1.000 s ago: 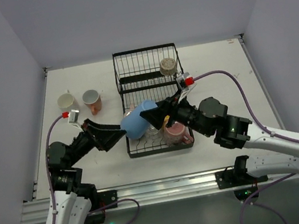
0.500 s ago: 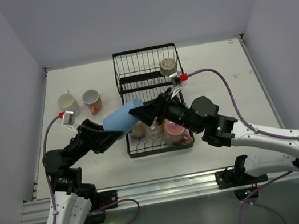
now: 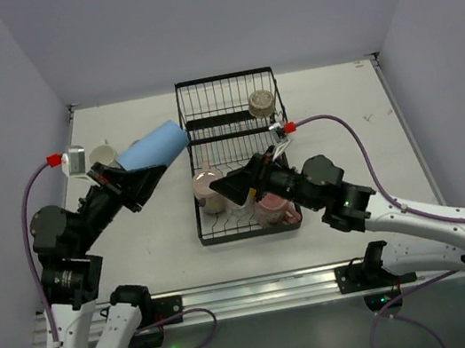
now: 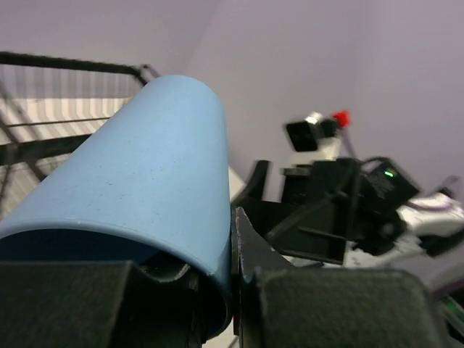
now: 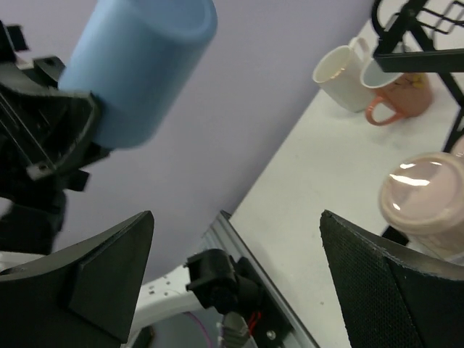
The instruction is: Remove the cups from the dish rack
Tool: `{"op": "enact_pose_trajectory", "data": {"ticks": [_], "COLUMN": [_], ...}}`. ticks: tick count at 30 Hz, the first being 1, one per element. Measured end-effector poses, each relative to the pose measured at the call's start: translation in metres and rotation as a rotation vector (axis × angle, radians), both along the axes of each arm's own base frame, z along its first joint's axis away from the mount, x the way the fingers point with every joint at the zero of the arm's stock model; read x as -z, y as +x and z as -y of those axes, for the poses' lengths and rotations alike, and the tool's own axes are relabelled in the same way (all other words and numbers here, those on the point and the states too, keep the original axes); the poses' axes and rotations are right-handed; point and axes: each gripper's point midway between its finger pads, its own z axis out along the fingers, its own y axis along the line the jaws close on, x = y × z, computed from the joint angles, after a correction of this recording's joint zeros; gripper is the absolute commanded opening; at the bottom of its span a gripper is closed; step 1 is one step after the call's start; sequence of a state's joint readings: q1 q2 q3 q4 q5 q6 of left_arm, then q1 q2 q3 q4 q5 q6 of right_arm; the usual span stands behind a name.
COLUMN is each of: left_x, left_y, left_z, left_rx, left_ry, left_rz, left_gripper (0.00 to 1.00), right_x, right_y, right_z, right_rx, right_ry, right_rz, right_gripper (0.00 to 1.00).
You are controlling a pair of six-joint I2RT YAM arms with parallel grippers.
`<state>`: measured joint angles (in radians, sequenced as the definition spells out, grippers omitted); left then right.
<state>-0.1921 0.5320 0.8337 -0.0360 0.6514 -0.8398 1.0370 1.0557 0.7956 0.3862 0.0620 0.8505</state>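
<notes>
The robot next needs to tilt its left gripper so the fingers point down, then lower the blue cup (image 3: 152, 144) onto the empty table on the near side of the white and salmon cups.
My left gripper (image 3: 130, 169) is shut on the rim of the blue cup (image 3: 152, 144), held tilted in the air left of the black wire dish rack (image 3: 224, 77). In the left wrist view the blue cup (image 4: 138, 181) fills the left half of the frame, one finger (image 4: 250, 250) pressed against its wall. My right gripper (image 3: 231, 187) hangs open and empty over the rack's lower tier. There a pale pink cup (image 3: 208, 183), a clear glass (image 3: 238, 205) and a pink patterned cup (image 3: 275, 208) stand. A grey-beige cup (image 3: 261, 100) sits on the upper shelf.
A white cup (image 5: 341, 69) and a salmon cup (image 5: 400, 92) stand on the table left of the rack; in the top view the white cup (image 3: 103, 154) shows partly and the salmon one is hidden behind the blue cup. The left wall is close.
The left gripper closed on the blue cup and carried it up and left, away from the rack. The right gripper let go of it and opened wide, staying over the rack.
</notes>
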Motion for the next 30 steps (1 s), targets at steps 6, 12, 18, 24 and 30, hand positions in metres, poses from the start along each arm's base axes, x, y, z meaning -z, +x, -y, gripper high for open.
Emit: {"op": "enact_pose_trajectory", "data": {"ticks": [6,12,18,24,30], "left_x": [0.027,0.128,0.224,0.268,0.297], "left_y": [0.051,0.084,0.095,0.101,0.105], "left_z": [-0.047,-0.083,-0.105,-0.122,-0.133], "left_rx": [-0.351,-0.498,-0.512,-0.540,-0.551], "left_ry": [0.257,0.568,0.823,0.968,1.075], "left_rz": [-0.154,-0.446,-0.721,-0.861,-0.973], "left_gripper": [0.00,0.00,0.00,0.03,0.07], "right_x": [0.009,-0.004,-0.002,0.034,0.060], "right_y": [-0.009,-0.021,-0.025,-0.026,-0.028], "right_z": [0.043,0.082,0.108,0.119,0.124], "right_rx": [0.054,0.085,0.114,0.109,0.096], "right_ry": [-0.142,-0.278,-0.404,-0.552,-0.619], "right_rz": [0.057,0.134,0.153,0.107,0.081], "right_gripper": [0.99,0.99,0.99,0.99,0.99]}}
